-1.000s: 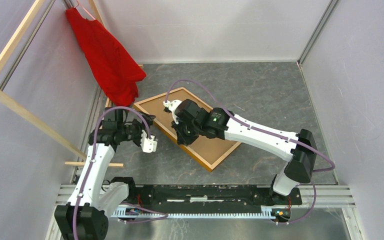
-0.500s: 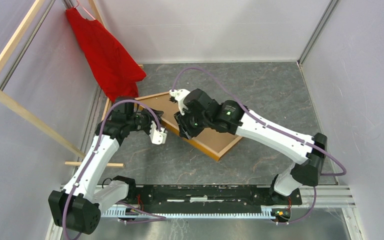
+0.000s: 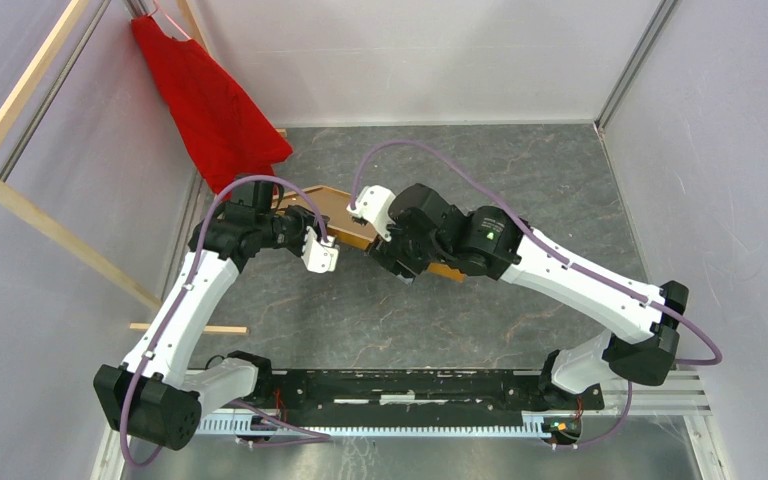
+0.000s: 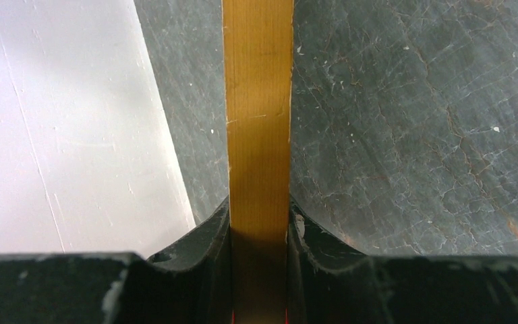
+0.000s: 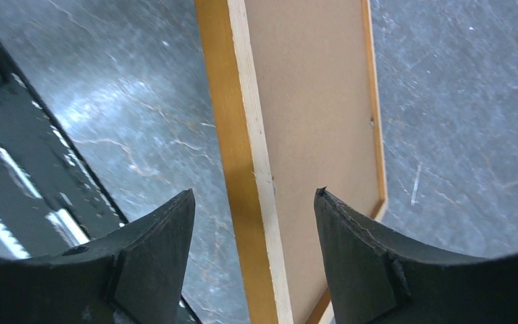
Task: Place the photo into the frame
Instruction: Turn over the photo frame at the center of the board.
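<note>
The frame's pale-edged bar slants below the robot's right gripper, between its open fingers, so the right gripper should next move down over the bar, turn in line with it and close.
The frame (image 3: pixel 337 209) is tipped up on its edge on the grey floor, its plain brown board back (image 5: pixel 310 101) facing my right wrist camera. My left gripper (image 3: pixel 328 243) is shut on the frame's orange-brown side bar (image 4: pixel 257 101), with both jaws pressed against it (image 4: pixel 257 223). My right gripper (image 3: pixel 388 252) is open. Its two black fingers straddle the frame's pale-edged bar (image 5: pixel 253 196) with gaps on both sides. The photo is out of view.
A red cloth (image 3: pixel 215 110) hangs at the back left beside a pale wooden slat rack (image 3: pixel 40 225). White walls close in the grey floor (image 3: pixel 520 170) on three sides. The arms' black base rail (image 3: pixel 410 385) runs along the near edge.
The frame was already partly tipped up and now stands on edge. My left gripper moved in and shut on its bar. My right gripper opened, releasing the frame, and moved right.
</note>
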